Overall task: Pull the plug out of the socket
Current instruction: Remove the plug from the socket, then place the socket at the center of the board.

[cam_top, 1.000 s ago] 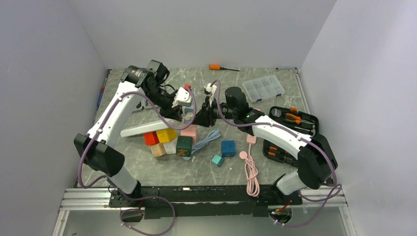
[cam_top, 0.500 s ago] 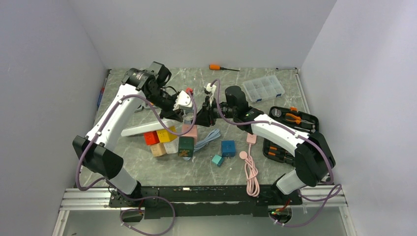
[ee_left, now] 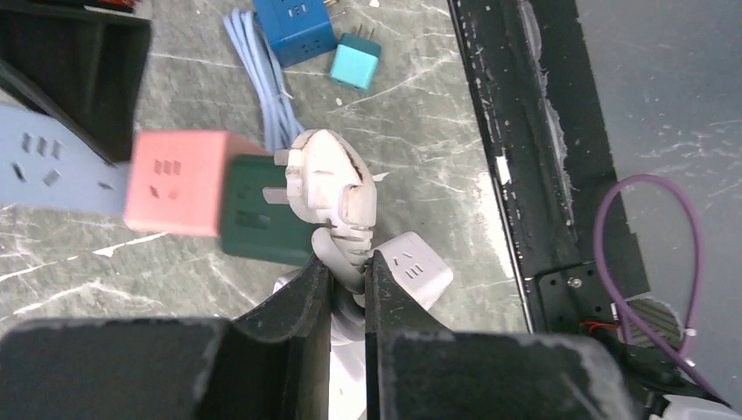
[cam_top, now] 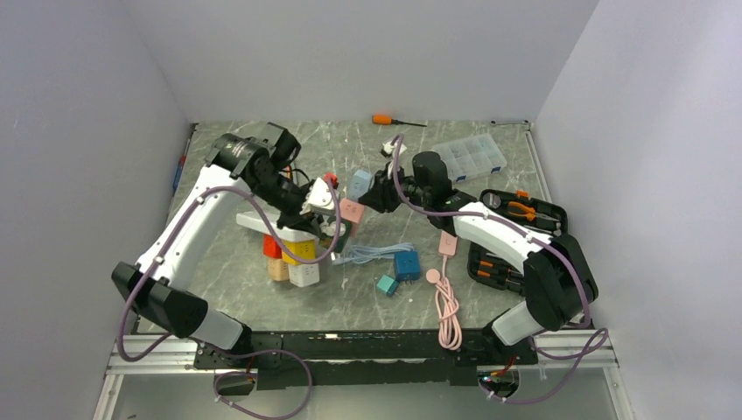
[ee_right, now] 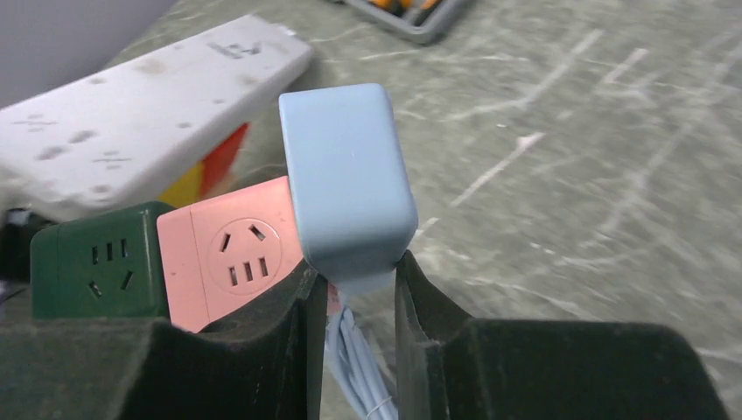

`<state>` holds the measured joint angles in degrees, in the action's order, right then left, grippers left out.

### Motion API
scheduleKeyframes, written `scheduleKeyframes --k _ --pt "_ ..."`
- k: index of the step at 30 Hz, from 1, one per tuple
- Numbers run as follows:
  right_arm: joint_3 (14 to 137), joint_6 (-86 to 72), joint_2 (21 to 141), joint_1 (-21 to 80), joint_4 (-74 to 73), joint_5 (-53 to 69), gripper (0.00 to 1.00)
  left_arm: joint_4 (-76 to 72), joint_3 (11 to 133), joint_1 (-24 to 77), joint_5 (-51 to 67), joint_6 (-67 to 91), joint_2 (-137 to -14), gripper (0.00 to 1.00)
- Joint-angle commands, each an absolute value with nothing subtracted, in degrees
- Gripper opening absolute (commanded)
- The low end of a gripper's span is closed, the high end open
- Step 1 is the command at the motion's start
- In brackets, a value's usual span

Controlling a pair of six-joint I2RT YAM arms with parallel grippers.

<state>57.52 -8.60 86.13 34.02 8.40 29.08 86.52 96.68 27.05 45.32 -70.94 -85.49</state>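
Note:
The white plug's prongs show bare, so the robot's left gripper will next pull the plug away from the green cube [ee_left: 262,223], then move it outward and down to release it on the open tabletop.
The white plug [ee_left: 328,179] hangs in the air, and my left gripper [ee_left: 348,262] is shut on its ribbed cable neck. Its bare prongs point at a dark green socket cube [ee_left: 262,223]; whether their tips are still inside I cannot tell. That green cube joins a pink cube [ee_right: 232,249] and a light blue cube [ee_right: 346,188] in one lifted row. My right gripper [ee_right: 357,271] is shut on the cable end of the blue cube. In the top view the left gripper [cam_top: 324,197] and the right gripper [cam_top: 372,188] face each other over mid-table.
A white power strip [cam_top: 271,226] lies over red, yellow and white cubes [cam_top: 293,254]. A light blue cable [cam_top: 367,255], a blue cube [cam_top: 405,262], a teal adapter [cam_top: 386,284] and a pink cable [cam_top: 446,297] lie in front. Tool case [cam_top: 516,227], parts box [cam_top: 470,157] and screwdriver [cam_top: 385,120] sit right and back.
The light blue, pink and green cubes have risen off the table toward the right with my right gripper. The left gripper has drawn the white plug slightly toward the front, and the power strip and stacked cubes shifted.

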Motion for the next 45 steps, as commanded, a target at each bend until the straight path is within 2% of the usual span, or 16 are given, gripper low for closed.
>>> scheduleKeyframes --k 1,6,10,15,24,32,36,42,43,44,45 --pt "56.99 -9.0 83.68 32.39 11.17 23.22 0.0 90.28 97.14 25.12 51.43 -72.4 -81.92 0.0" --pt "56.48 -8.7 83.0 32.35 12.01 26.15 0.0 86.07 98.36 23.16 49.36 -69.71 -85.02 0.0" --pt "55.26 -8.59 81.49 32.36 11.72 28.54 0.0 70.17 94.89 19.47 40.94 -60.24 -86.63 0.0" --pt "52.98 -8.71 78.25 31.67 10.99 29.03 0.0 60.49 93.79 16.09 34.62 -55.16 -90.61 0.0" --pt "48.99 -12.25 71.62 28.57 11.92 31.57 0.0 47.04 90.77 16.57 26.58 -39.13 -99.1 0.0" --pt "47.26 -12.91 68.54 27.77 10.9 31.72 0.0 38.98 85.58 17.31 22.51 -31.8 -103.98 0.0" --pt "46.83 -13.0 67.88 27.78 10.45 31.67 0.0 39.15 87.85 17.23 22.36 -29.29 -107.79 0.11" --pt "47.02 -12.24 66.33 27.73 8.54 30.69 0.0 38.09 91.37 16.06 22.62 -24.34 -112.39 0.06" --pt "46.96 -12.19 66.2 27.81 8.38 30.6 0.0 37.94 91.74 16.08 23.02 -23.55 -112.93 0.08" --pt "46.94 -12.2 66.11 27.72 8.29 30.57 0.0 37.89 91.95 16.2 23.94 -22.88 -113.34 0.14" --pt "46.93 -12.21 66.17 27.72 8.2 30.51 0.0 38.27 92.28 16.25 25.04 -22.64 -113.57 0.33"
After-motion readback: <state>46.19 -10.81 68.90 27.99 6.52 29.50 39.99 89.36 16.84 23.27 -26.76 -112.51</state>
